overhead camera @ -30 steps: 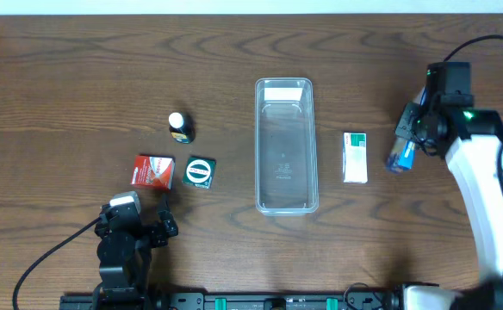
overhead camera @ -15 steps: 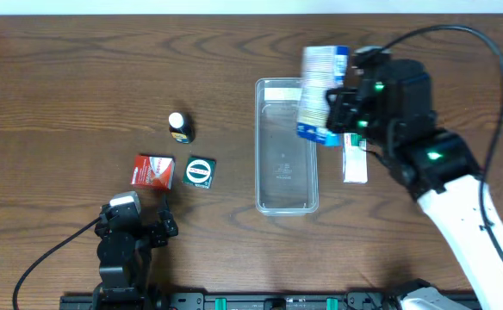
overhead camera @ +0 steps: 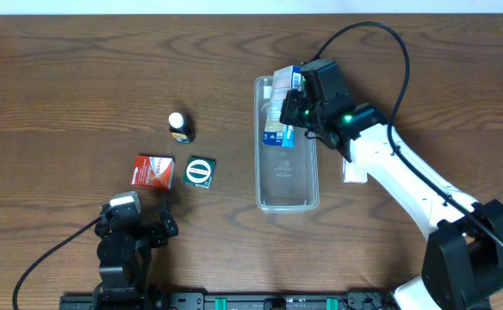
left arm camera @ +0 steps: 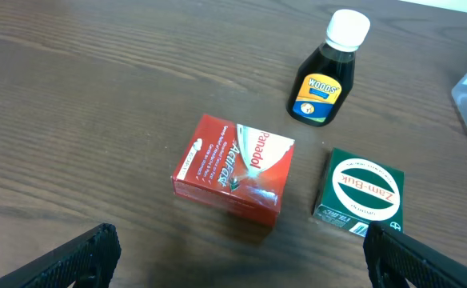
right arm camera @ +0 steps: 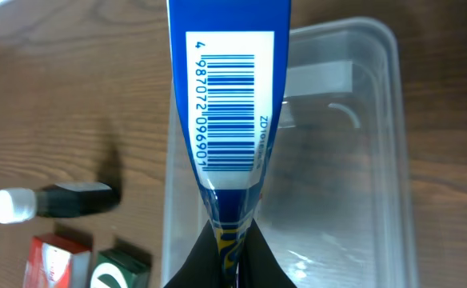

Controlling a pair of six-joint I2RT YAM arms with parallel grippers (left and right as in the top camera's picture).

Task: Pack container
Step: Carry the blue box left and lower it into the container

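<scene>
The packet sticks out over the container's far rim. My right gripper should go down and ease back toward the container's long side nearer the bottle (right arm camera: 171,176), then let go.
The clear plastic container (overhead camera: 286,185) lies lengthwise at the table's middle; it also shows in the right wrist view (right arm camera: 361,144). My right gripper (overhead camera: 296,114) is shut on a blue and white packet (overhead camera: 282,108) with a barcode (right arm camera: 225,96) and holds it above the container's far end. My left gripper (left arm camera: 235,254) is open and empty near the front edge, just short of a red box (left arm camera: 235,166) and a green box (left arm camera: 364,192). A small dark bottle with a white cap (left arm camera: 328,70) lies beyond them.
A white and green box (overhead camera: 355,168) lies right of the container, partly under my right arm. The red box (overhead camera: 152,170), green box (overhead camera: 200,172) and bottle (overhead camera: 180,127) sit left of the container. The right arm's cable loops over the far right.
My right gripper has carried the blue packet from the far right of the table leftward to above the container's far end. The left arm has not moved.
</scene>
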